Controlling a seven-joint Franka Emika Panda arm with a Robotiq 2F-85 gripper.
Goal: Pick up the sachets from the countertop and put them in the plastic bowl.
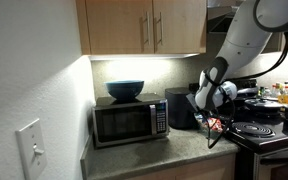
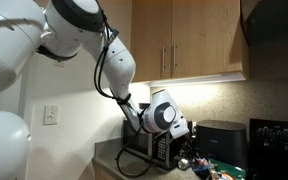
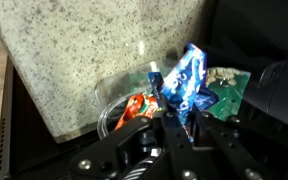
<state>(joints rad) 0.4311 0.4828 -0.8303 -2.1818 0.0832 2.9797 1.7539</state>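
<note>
The blue sachet in my gripper needs to go down and toward the stove next, onto the red-orange sachet (image 1: 215, 125) (image 3: 133, 107) in the clear plastic bowl.
In the wrist view my gripper (image 3: 174, 118) is shut on a crinkly blue sachet (image 3: 189, 80) and holds it above the clear plastic bowl (image 3: 119, 88). A red-orange sachet (image 3: 134, 108) lies in the bowl. A green sachet (image 3: 227, 92) lies to the right, partly hidden by the blue one; I cannot tell if it is inside the bowl. The bowl stands at the edge of the speckled countertop (image 3: 84, 50). In both exterior views the gripper (image 1: 212, 105) (image 2: 189, 160) hangs low beside the microwave; the bowl is hard to make out there.
A microwave (image 1: 129, 122) stands on the counter with an opaque blue bowl (image 1: 125, 89) on top. A black appliance (image 1: 182, 108) stands between it and the gripper. The black stove (image 1: 259, 130) with pots is beside the counter. Wooden cupboards (image 1: 144, 25) hang overhead.
</note>
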